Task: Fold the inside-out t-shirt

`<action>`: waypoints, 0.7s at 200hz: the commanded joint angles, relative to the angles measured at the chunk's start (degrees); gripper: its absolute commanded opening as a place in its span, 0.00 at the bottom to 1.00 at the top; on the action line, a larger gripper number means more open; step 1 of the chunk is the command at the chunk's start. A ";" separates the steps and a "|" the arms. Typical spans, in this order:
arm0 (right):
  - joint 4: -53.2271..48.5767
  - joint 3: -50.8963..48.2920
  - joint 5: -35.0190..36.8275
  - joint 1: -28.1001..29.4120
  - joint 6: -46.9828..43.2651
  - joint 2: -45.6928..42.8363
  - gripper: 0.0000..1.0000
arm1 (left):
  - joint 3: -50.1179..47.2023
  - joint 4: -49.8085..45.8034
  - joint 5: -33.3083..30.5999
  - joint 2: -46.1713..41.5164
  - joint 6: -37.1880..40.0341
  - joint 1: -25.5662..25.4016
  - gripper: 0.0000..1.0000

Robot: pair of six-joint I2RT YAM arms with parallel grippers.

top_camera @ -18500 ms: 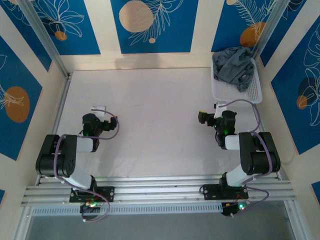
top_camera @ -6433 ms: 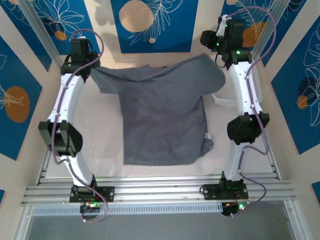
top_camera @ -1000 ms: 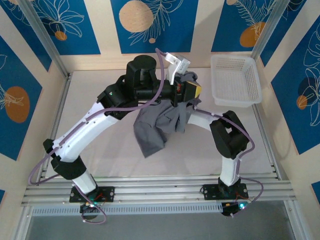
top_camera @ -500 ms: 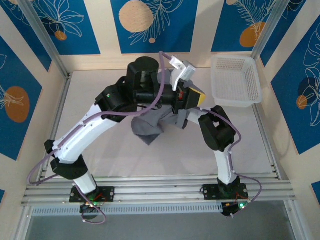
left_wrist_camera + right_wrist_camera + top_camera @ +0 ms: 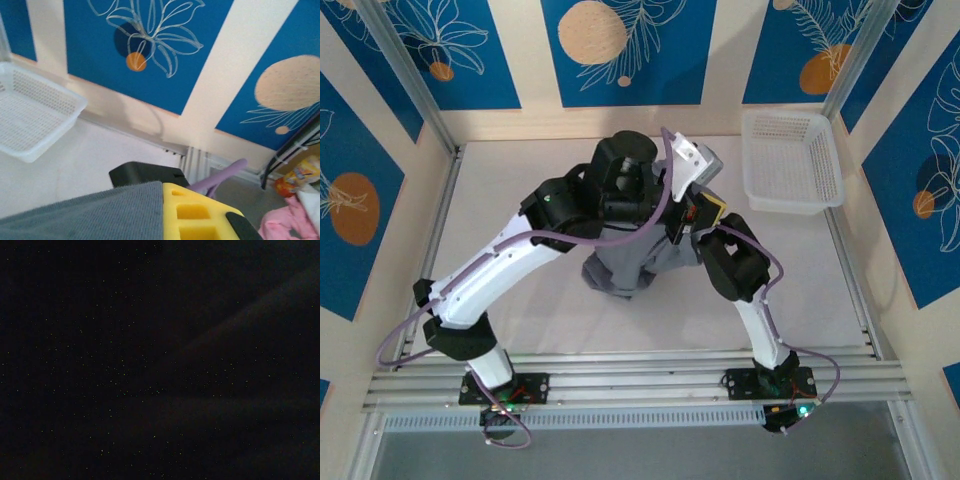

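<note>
My left gripper carries the grey fold point(image 5: 90, 217) toward bare tabletop next, lowers and releases it, since that lies lower, across the bunched shirt from the basket.
The inside-out t-shirt point(image 5: 620, 272) is a slate-grey bunch hanging over the middle of the table, partly under my left arm. My left gripper point(image 5: 705, 205) is raised over the shirt's right side. In the left wrist view it point(image 5: 162, 210) is shut on a grey fold point(image 5: 90, 217), which lies against a yellow finger block. My right arm point(image 5: 735, 262) is bent sharply, and its wrist is tucked under the left wrist against the cloth. The right wrist view is almost black with faint fabric folds, so the right jaws are hidden.
A white mesh basket point(image 5: 790, 160) stands empty at the back right and also shows at the left of the left wrist view as the basket point(image 5: 30, 120). Blue patterned walls point(image 5: 620, 50) close the table in. Bare tabletop point(image 5: 500, 180) lies to the left.
The left gripper has lifted the shirt high over the middle of the table. The cloth heaped in the basket before now hangs from the left gripper. The right arm has reached in to the middle.
</note>
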 commanded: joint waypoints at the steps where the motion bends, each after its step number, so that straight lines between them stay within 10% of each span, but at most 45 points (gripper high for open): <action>1: -5.01 -2.89 0.74 1.16 2.47 7.66 0.65 | 0.26 4.40 -1.96 -4.16 3.61 -2.58 0.00; 35: 1.53 -7.05 -5.00 1.22 3.06 2.59 0.00 | -12.27 9.62 -14.80 -9.85 3.31 -1.62 0.00; 90: 19.28 -25.26 -15.10 1.00 4.91 -26.64 0.00 | -22.88 7.08 -19.70 -14.50 -9.18 25.11 0.00; 117: 28.27 -35.66 -20.46 2.42 5.87 -42.22 0.00 | -33.30 9.82 -11.02 -12.56 -12.56 41.15 0.00; 140: 31.14 -39.29 -16.44 3.10 7.23 -53.10 0.00 | -47.52 18.25 -10.97 -9.39 -10.98 45.07 0.00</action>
